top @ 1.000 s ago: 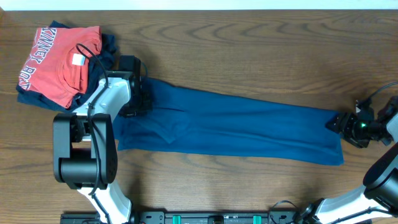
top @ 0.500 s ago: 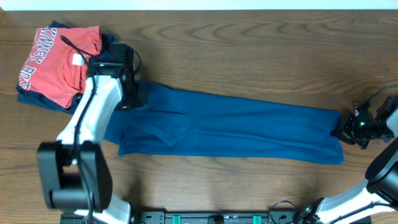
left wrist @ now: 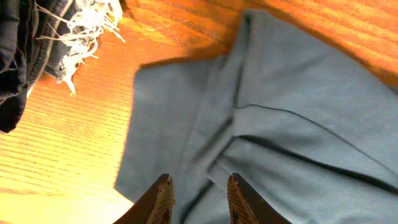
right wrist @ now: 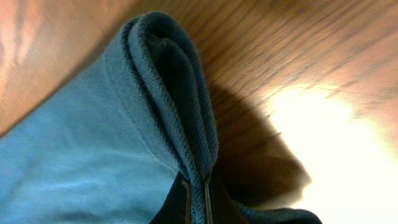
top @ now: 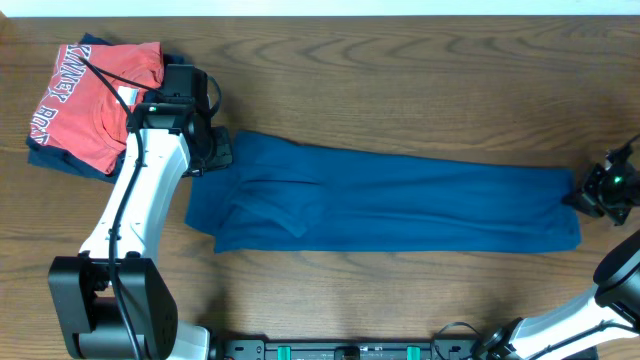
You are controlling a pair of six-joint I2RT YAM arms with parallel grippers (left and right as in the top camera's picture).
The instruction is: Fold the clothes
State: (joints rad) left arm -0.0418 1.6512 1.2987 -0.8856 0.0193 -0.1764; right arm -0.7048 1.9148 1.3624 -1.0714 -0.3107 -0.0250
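Note:
I should next move my right gripper to the left in the overhead view, over the garment's flat blue cloth, and let go of the garment's fold, because the garment lies stretched long.
The clothes, one long deep-blue garment, lie stretched flat across the table from left to right. My left gripper hovers over its upper left corner. In the left wrist view the fingers stand apart above the blue fabric, and the left gripper is open with nothing pinched. At the far right end my right gripper is shut on the garment's edge. The right wrist view shows a folded ridge of blue cloth clamped in the right gripper.
A folded red T-shirt with white lettering lies on a dark navy piece at the back left, close to my left arm. The navy piece's frayed denim edge shows in the left wrist view. Bare wood table surrounds the garment.
The right gripper closed on the garment's right end and pulled it rightward, stretching the cloth. The left gripper opened and let go of the left end, staying by the upper left corner.

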